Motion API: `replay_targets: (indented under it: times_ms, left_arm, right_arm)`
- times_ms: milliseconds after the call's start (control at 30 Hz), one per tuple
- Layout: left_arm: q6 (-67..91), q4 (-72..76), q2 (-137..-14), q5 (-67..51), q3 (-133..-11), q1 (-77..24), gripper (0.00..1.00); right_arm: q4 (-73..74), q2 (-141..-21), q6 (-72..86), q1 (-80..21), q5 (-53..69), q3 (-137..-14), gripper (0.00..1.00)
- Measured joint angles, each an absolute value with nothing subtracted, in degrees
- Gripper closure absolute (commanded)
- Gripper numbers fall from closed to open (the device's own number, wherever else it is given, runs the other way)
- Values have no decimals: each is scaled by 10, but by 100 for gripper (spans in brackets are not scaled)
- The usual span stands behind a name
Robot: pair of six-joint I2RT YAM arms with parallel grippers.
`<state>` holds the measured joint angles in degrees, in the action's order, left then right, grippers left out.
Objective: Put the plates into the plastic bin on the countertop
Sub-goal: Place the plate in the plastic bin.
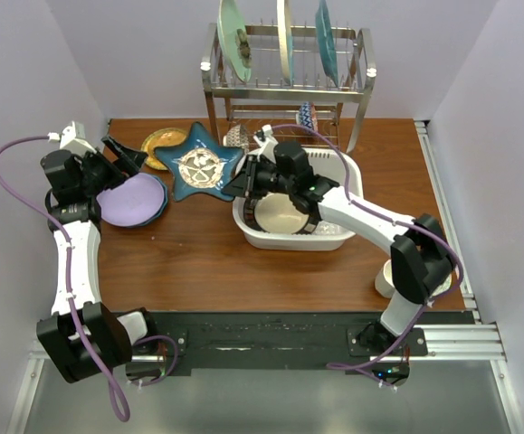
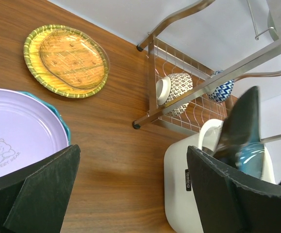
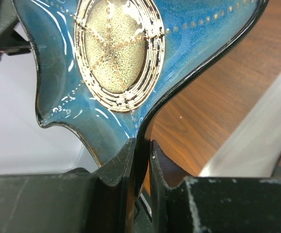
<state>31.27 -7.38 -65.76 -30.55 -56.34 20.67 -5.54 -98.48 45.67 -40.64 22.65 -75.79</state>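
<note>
The right gripper carries the star plate sideways over the bin [image 1: 343, 181] next and lowers to release it onto the pale plate [image 1: 281, 215], because it hangs beside the bin.
The blue star-shaped plate [image 1: 198, 165] hangs tilted just left of the white plastic bin [image 1: 343, 181]. My right gripper [image 1: 242, 181] is shut on its right edge. In the right wrist view the fingers [image 3: 121, 162] pinch the star plate's [image 3: 111, 53] dark rim. A pale plate [image 1: 282, 213] lies inside the bin. The lavender plate [image 1: 133, 199] rests on a blue one at the left of the countertop [image 1: 198, 262]. The amber plate [image 1: 159, 143] lies behind it. My left gripper [image 1: 128, 155] hovers open above the lavender plate [image 2: 14, 133], holding nothing.
A steel wire rack [image 1: 284, 86] at the back holds three big upright plates on top and patterned bowls [image 2: 179, 87] on its lower shelf. A small white dish [image 1: 388, 276] sits by the right arm near the front edge. Walls close in both sides.
</note>
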Motion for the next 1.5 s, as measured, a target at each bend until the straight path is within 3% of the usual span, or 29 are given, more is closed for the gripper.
replay_targets:
  times_ms: [900,1500]
  left_arm:
    - [303,-78,-660,-304,-545,207,3]
    - [301,-78,-683,-312,-535,207,3]
  right_arm:
    - [113,-822,349,-290,174,-674,100]
    - [165,-796,314,-223,175,-575,100]
